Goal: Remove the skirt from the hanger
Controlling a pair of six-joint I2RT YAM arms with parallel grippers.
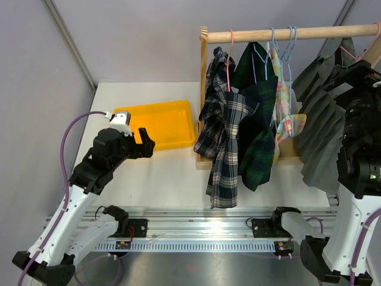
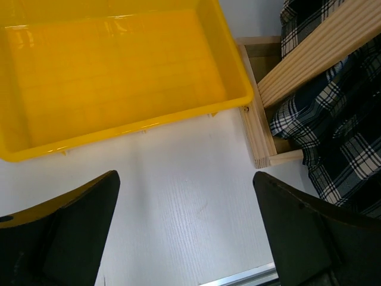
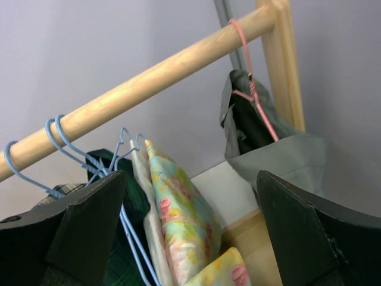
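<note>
My right gripper will next move outward to the pink hanger and close on its near arm just below the hanger's neck (image 3: 262, 113), as that part shows bare above the skirt (image 3: 286, 158).
A grey pleated skirt (image 1: 318, 119) hangs at the right end of the wooden rod (image 1: 286, 34). In the right wrist view the skirt (image 3: 286, 158) hangs from a pink hanger (image 3: 255, 98) hooked over the rod (image 3: 149, 74). My right gripper (image 3: 190, 179) is open below the rod, in front of the skirt, and holds nothing. The right gripper (image 1: 352, 70) is still some way off from the skirt. My left gripper (image 1: 140, 143) (image 2: 186, 179) is open and empty above the white table, just in front of the yellow tray (image 1: 178, 140).
A navy-and-white plaid garment (image 1: 223, 131) on a pink hanger, a dark green plaid one (image 1: 259, 119) and the floral garment (image 1: 286, 113) on blue hangers (image 1: 283, 44) fill the rod's left half. The rack's wooden base (image 2: 256, 113) stands right of the yellow tray (image 2: 119, 128).
</note>
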